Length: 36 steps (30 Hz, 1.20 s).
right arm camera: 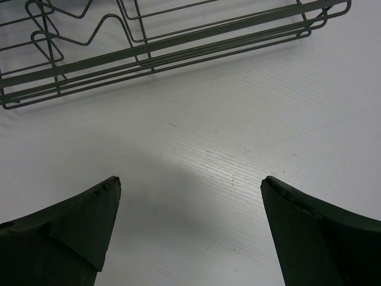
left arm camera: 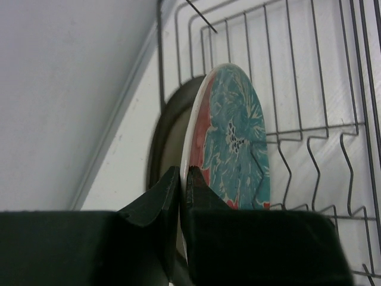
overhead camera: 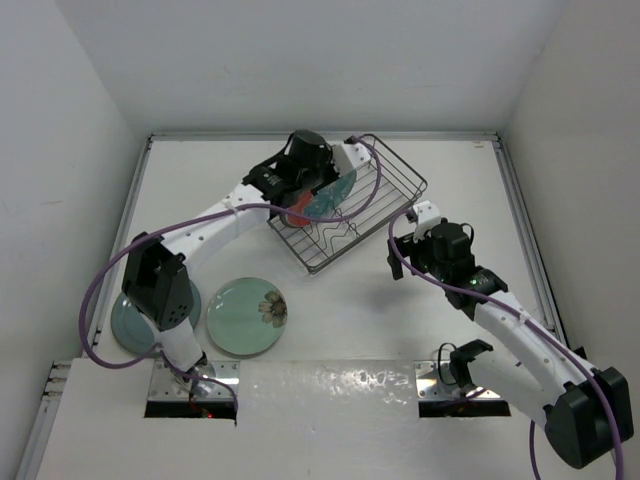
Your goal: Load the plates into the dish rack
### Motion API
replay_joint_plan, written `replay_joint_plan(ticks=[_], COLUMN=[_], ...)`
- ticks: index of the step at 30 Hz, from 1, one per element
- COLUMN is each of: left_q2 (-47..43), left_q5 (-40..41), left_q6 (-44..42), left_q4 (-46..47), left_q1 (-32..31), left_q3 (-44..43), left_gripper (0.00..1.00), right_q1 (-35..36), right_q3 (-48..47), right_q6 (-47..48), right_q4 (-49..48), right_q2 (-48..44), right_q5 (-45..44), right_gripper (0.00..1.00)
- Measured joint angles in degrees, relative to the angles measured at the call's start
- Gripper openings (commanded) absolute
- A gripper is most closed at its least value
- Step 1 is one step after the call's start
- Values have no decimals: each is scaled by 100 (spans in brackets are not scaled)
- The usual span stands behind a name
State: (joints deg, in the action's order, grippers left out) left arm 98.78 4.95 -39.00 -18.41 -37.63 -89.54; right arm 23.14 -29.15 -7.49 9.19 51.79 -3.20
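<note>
My left gripper is to lower the red-and-teal plate (overhead camera: 328, 202) into the rack next, then release its white rim.
The dish rack (overhead camera: 372, 210) sits at the back centre of the table. The red-and-teal plate (left arm camera: 235, 140) stands on edge inside it, and my left gripper (left arm camera: 184, 174) is shut on that plate's white rim. Seen from above, this gripper (overhead camera: 318, 186) hangs over the rack's left end with the plate (overhead camera: 328, 202) under it. Just behind it, the cream plate with a dark brown rim (left arm camera: 165, 140) also stands upright. The pale green flower plate (overhead camera: 247, 315) lies flat on the table, front left. My right gripper (right arm camera: 190, 182) is open and empty over bare table, just right of the rack (right arm camera: 178, 50).
A grey-blue round disc (overhead camera: 128, 322) lies at the front left, half under the left arm. White walls close in the table on three sides. The rack's wavy wire dividers (left arm camera: 312, 161) to the right of the held plate carry nothing.
</note>
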Motion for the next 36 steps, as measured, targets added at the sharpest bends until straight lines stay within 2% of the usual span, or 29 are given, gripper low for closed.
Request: replay_joint_plan(ticks=[4,12,13,15,16,19,27,33,36], left_q2=[2,7,9,13,15,13,13,-7,-225], left_q5=[-72,-96,-94,-72,-37,68,214,162,293], left_q6=[-63,-116,-114,-116,-131,-153,-144,122,411], left_q4=[94,280,278,282,337,621,721,323,-37], left_q1=[0,0,0,0,0,0,0,0,0], left_q3=[428,527,527,527,527,487,168,-562,-1008], left_gripper=[0,0,8,16,25,38,48,80,86], right_q1=[0,0,0,0,0,0,0,0,0], right_q3=[0,0,0,0,0,0,0,0,-2], right_q6=[0,0,2,0,2,2,0,0,-2], right_q4=[4,37,37,37,39,42,42,44,55], right_q2=[0,-26,-31,-31,-31,-33,-37,-37,-24], right_q5=[0,-2,-2,-2,0,0,4,44,48], right_gripper=[99,99,99,99,99,99,99,99,99])
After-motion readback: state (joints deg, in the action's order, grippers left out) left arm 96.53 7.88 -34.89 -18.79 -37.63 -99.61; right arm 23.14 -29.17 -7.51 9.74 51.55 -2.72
